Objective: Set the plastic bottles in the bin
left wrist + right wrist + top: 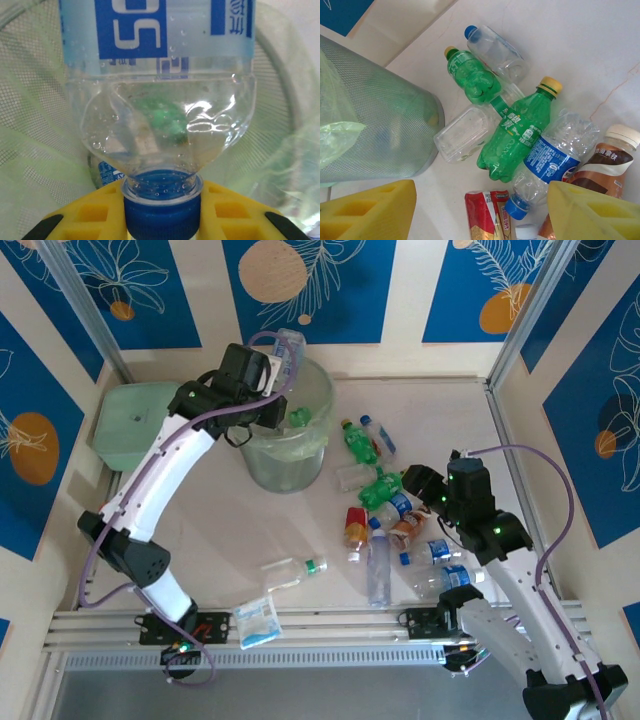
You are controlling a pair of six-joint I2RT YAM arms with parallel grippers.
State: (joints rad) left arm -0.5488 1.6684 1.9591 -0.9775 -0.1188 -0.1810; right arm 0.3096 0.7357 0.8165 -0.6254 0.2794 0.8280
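Observation:
The bottle is still above the bin's rim, so my left gripper will move lower and slightly farther over the inside of the bin and then release the blue cap.
My left gripper [272,380] hangs over the bin [262,462], a round pale-green bucket with a bag liner. It is shut on the blue cap of a clear blue-labelled bottle [160,100], with a yellow finger [90,212] on each side of the cap. Another bottle lies inside the bin under it. My right gripper [480,215] is open above a pile of plastic bottles [385,505]. Below it lie a green bottle [520,135], a clear blue-labelled one [552,160] and a red-labelled one [487,215]. The bin's mesh wall [375,125] stands left of them.
A square pale-green lidded box [130,425] sits left of the bin. One clear bottle with a green cap [292,570] lies alone near the front, beside a blue-and-white sachet [257,622]. A metal rail [330,625] runs along the near edge. Walls close in the table.

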